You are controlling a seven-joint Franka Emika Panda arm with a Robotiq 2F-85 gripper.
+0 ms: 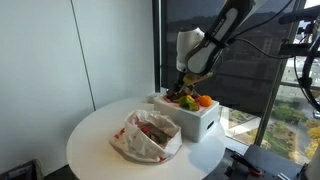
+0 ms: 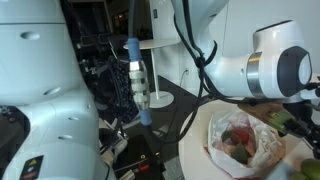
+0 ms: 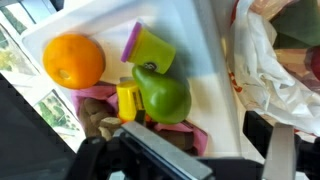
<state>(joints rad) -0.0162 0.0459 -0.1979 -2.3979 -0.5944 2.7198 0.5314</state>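
The white box's green pear [image 3: 167,99] is below my gripper and to its left in the wrist view, so next my gripper will lower its open fingers around the pear.
My gripper [image 3: 205,152] hangs open just over a white box [image 3: 205,40], with nothing between its fingers. In the wrist view the box holds an orange [image 3: 73,60], a green pear [image 3: 163,95], a green cup with a purple rim [image 3: 148,47] lying on its side, a small yellow piece [image 3: 128,100] and something pink [image 3: 95,96] under them. A brown plush toy is the nearest to the jaws. In an exterior view the gripper [image 1: 187,88] is over the back of the box [image 1: 192,120], beside the orange [image 1: 205,100].
A crumpled white plastic bag [image 1: 148,136] with red and green items lies open on the round white table [image 1: 95,140] beside the box; it also shows as the bag [image 3: 265,70] and the bag [image 2: 240,140]. A window stands behind the table. Cables and equipment [image 2: 135,75] crowd the floor.
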